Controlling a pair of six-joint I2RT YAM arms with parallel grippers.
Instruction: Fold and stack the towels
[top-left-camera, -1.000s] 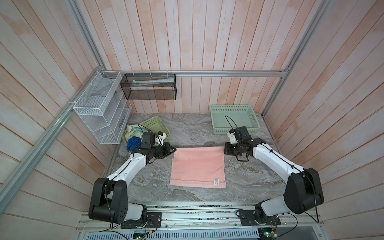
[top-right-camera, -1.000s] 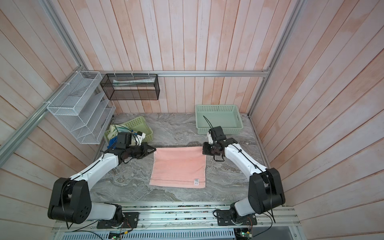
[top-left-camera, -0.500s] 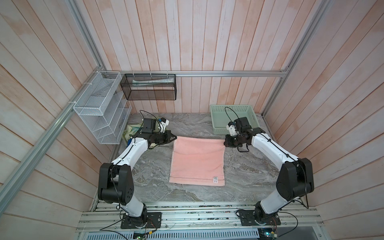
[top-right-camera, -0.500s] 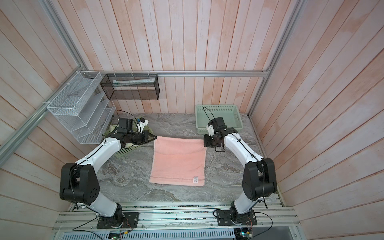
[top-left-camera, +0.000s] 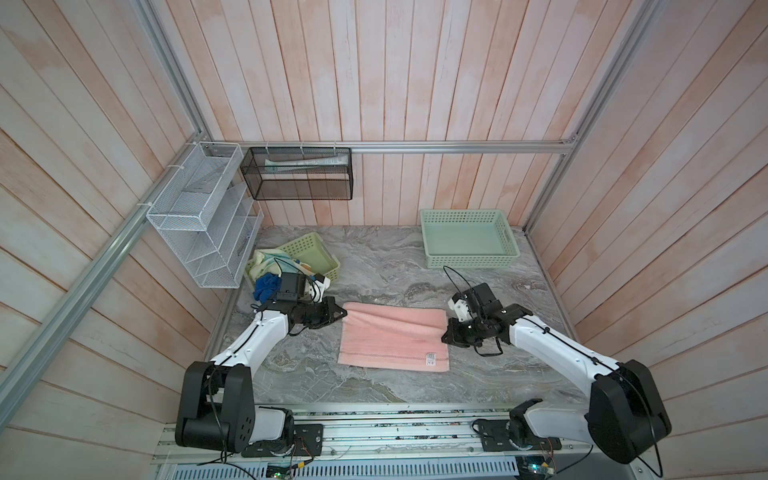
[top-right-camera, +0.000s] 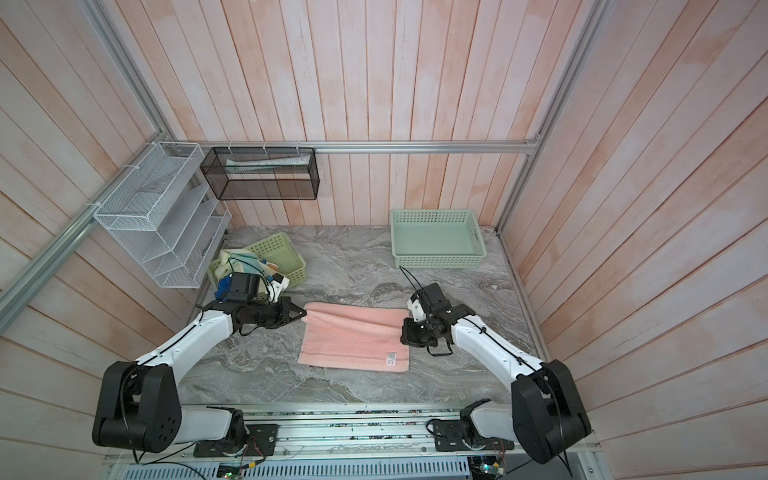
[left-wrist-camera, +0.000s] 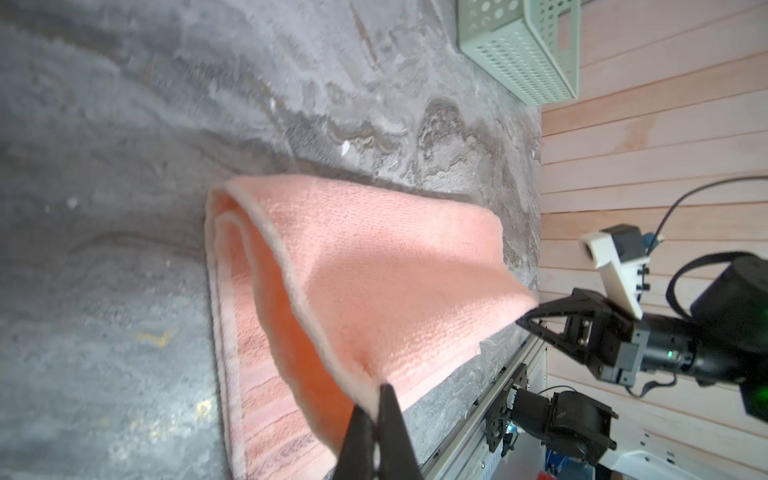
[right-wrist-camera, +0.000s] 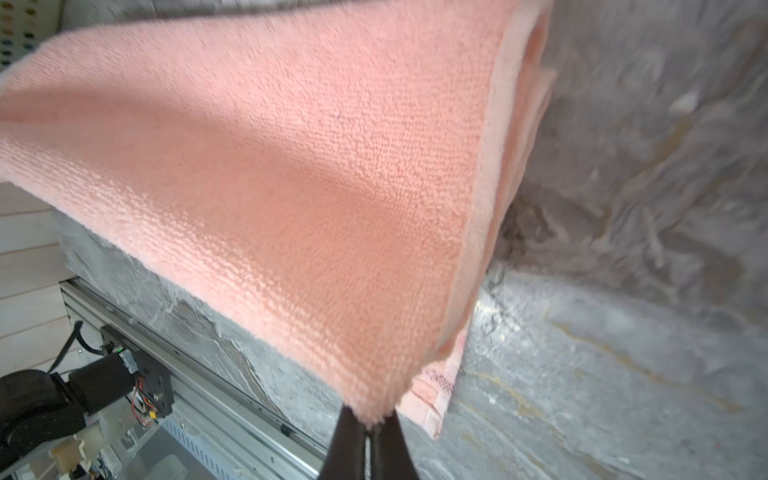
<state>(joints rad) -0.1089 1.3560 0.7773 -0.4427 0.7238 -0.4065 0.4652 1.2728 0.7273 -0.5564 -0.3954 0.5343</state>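
I will next move my left gripper back and down to let go of the towel's corner on the towel's flat front edge (top-left-camera: 344, 360), because that edge is below the gripper and closer to my base.
A salmon-pink towel (top-left-camera: 392, 340) (top-right-camera: 353, 343) lies on the marble table, its far part doubled over into a rounded fold. My left gripper (top-left-camera: 344, 321) (left-wrist-camera: 380, 395) is shut on the towel's lifted left corner (left-wrist-camera: 374, 270). My right gripper (top-left-camera: 444, 336) (right-wrist-camera: 368, 419) is shut on the lifted right corner (right-wrist-camera: 291, 166). The towel's front edge with its label (top-left-camera: 431, 358) stays flat on the table. A royal blue towel (top-left-camera: 264, 286) and a pale yellow towel (top-left-camera: 262, 259) are heaped at a yellow-green basket (top-left-camera: 313, 249) at the back left.
A mint green basket (top-left-camera: 469, 262) stands at the back right with nothing in it. A white wire rack (top-left-camera: 199, 216) hangs on the left wall and a black mesh basket (top-left-camera: 297, 174) on the back wall. A metal rail (top-left-camera: 374, 409) runs along the table's front edge.
Both grippers first drew the towel's far corners toward the back, then lifted them and carried them toward the front. The flat towel now has its far part folded over.
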